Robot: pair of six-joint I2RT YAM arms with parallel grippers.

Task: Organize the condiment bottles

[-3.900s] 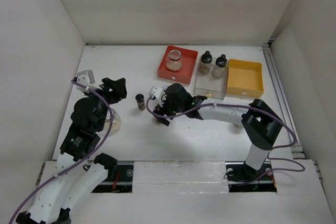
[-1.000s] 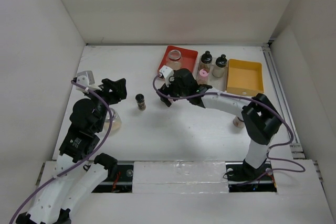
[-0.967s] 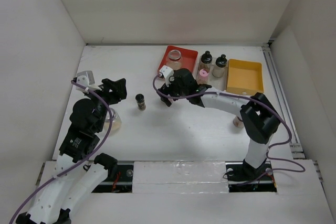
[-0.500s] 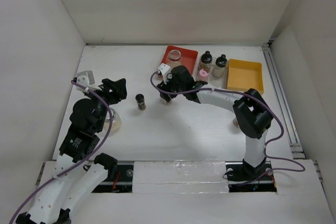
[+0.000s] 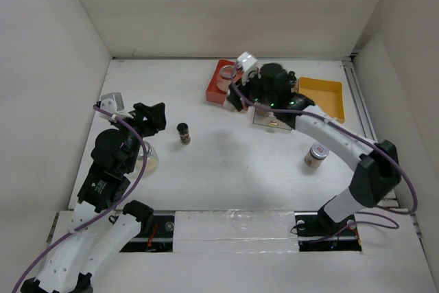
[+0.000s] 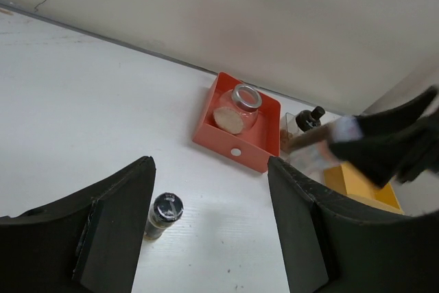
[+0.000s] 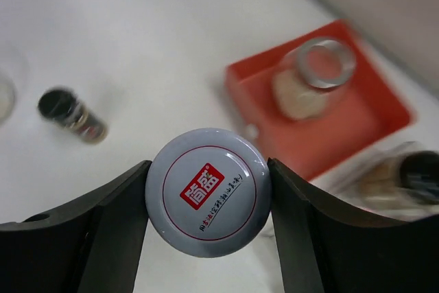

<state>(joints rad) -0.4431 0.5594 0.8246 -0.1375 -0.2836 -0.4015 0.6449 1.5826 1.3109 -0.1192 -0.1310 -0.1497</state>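
Observation:
My right gripper swings past the clear tray next, then goes down into the yellow tray's far corner, since the yellow tray is empty.
My right gripper is shut on a jar with a silvery-white cap, held in the air. In the top view this gripper hangs over the near edge of the red tray, and the held jar is hidden. A squat glass jar sits in the red tray. A small black-capped bottle stands alone on the table and also shows in the left wrist view. Another silvery-capped jar stands at the right. My left gripper is open and empty, left of the small bottle.
A clear tray and a yellow tray lie right of the red one. A black-capped bottle stands in the clear tray. A squat glass jar sits under my left arm. White walls enclose the table.
My right gripper has risen from the table near the small bottle and swung back and right over the trays, carrying the white-capped jar. The left arm has not moved.

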